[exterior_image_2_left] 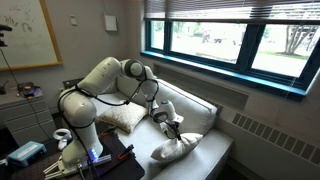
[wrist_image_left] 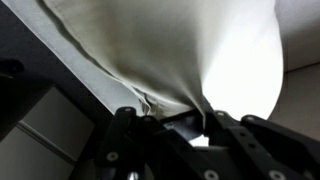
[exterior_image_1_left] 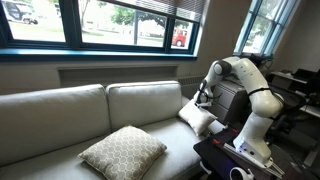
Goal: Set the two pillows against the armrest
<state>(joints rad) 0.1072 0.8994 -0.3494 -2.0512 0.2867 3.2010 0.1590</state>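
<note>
My gripper eases the pinched upper edge a little toward the sofa end nearest the robot next, then releases it, since the smaller cream-white pillow (exterior_image_1_left: 196,118) already sits there.
The smaller cream-white pillow (exterior_image_1_left: 196,118) is at the sofa end nearest the robot, and shows in both exterior views (exterior_image_2_left: 176,149). My gripper (exterior_image_1_left: 204,98) (exterior_image_2_left: 170,126) is shut on its upper edge. In the wrist view the cream fabric (wrist_image_left: 190,50) is pinched between the fingers (wrist_image_left: 175,115). The larger beige lattice pillow (exterior_image_1_left: 122,151) lies flat on the sofa seat, apart from the gripper; it also shows behind the arm (exterior_image_2_left: 124,118). The armrest is mostly hidden by the pillow in the first exterior view.
The sofa's back cushions (exterior_image_1_left: 140,100) run along the wall under the windows (exterior_image_1_left: 120,25). The robot base and a dark table with gear (exterior_image_1_left: 235,160) stand by the sofa end. A radiator (exterior_image_2_left: 265,130) is under the window.
</note>
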